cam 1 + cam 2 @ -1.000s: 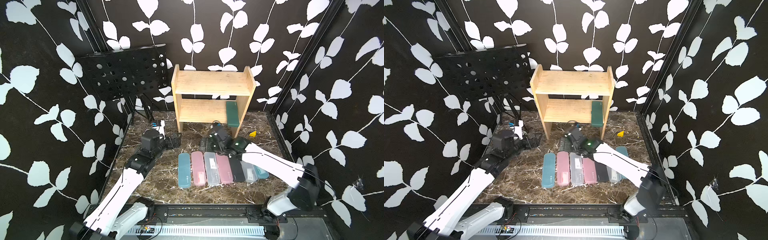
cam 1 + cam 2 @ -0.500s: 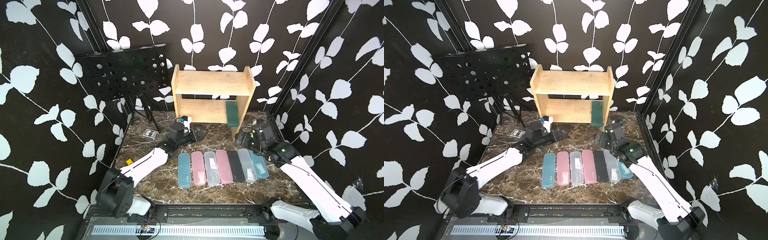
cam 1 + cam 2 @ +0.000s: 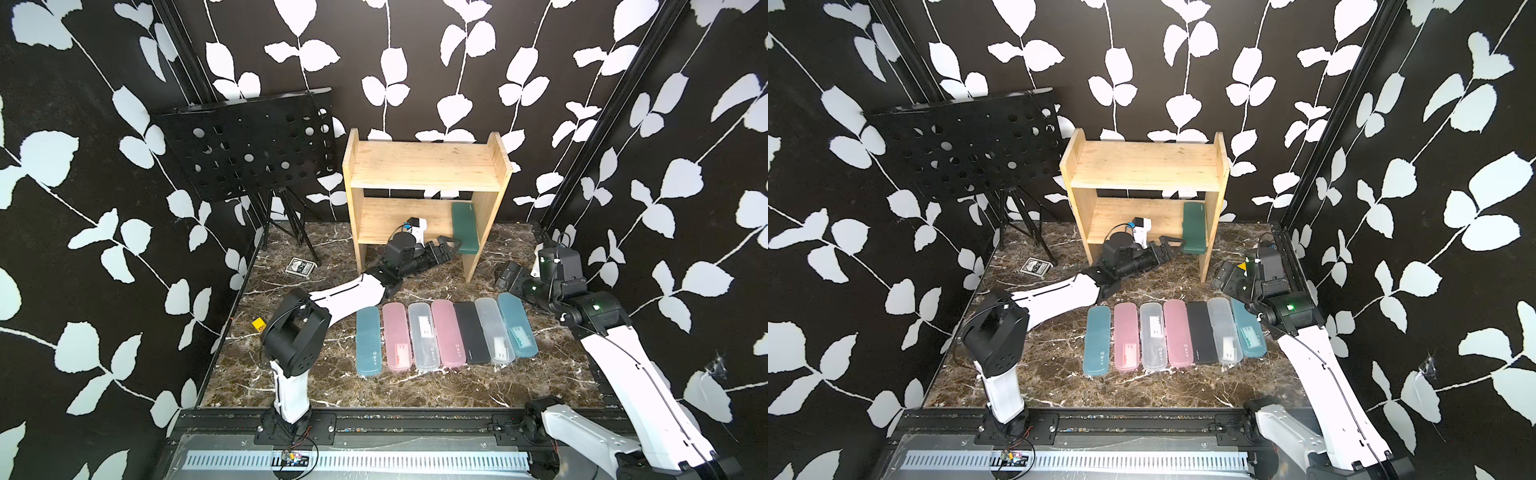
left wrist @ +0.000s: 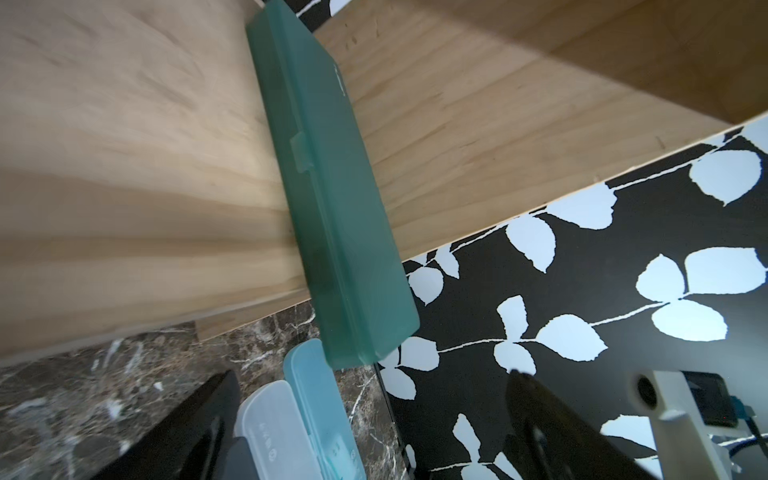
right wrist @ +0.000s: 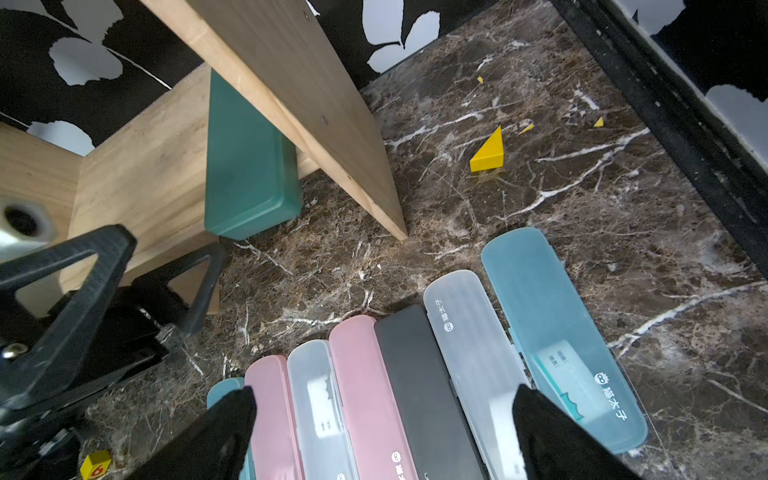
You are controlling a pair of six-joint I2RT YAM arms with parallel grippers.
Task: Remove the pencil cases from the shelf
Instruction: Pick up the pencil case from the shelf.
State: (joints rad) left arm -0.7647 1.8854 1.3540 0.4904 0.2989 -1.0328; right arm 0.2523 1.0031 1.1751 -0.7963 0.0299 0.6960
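Note:
I should move my open left gripper on toward the green case's overhanging front end (image 3: 467, 247) (image 4: 370, 336) next and close around it, because it sticks out clear of the shelf's lower level.
One dark green pencil case (image 3: 467, 224) (image 3: 1195, 226) lies on the lower tier of the light-wood shelf (image 3: 424, 166), against its right side panel, with its front end overhanging. My left gripper (image 3: 451, 246) (image 4: 372, 374) is open, low in front of that end, with nothing between its fingers. In the left wrist view the green case (image 4: 332, 208) stands just ahead of them. Several pencil cases lie side by side on the marble floor, from a teal one (image 3: 368, 340) to a light blue one (image 3: 515, 324). My right gripper (image 3: 509, 276) (image 5: 384, 390) is open, right of the shelf, empty.
A black perforated music stand (image 3: 249, 145) stands back left on a tripod. A small patterned card box (image 3: 299, 266) and a yellow cube (image 3: 258, 323) lie on the left floor. A yellow wedge (image 5: 490, 151) lies right of the shelf's side panel (image 5: 299, 104).
My left arm has swung from the left floor in to the shelf's lower tier, close to the green case. My right arm has drawn back from the row to the right side.

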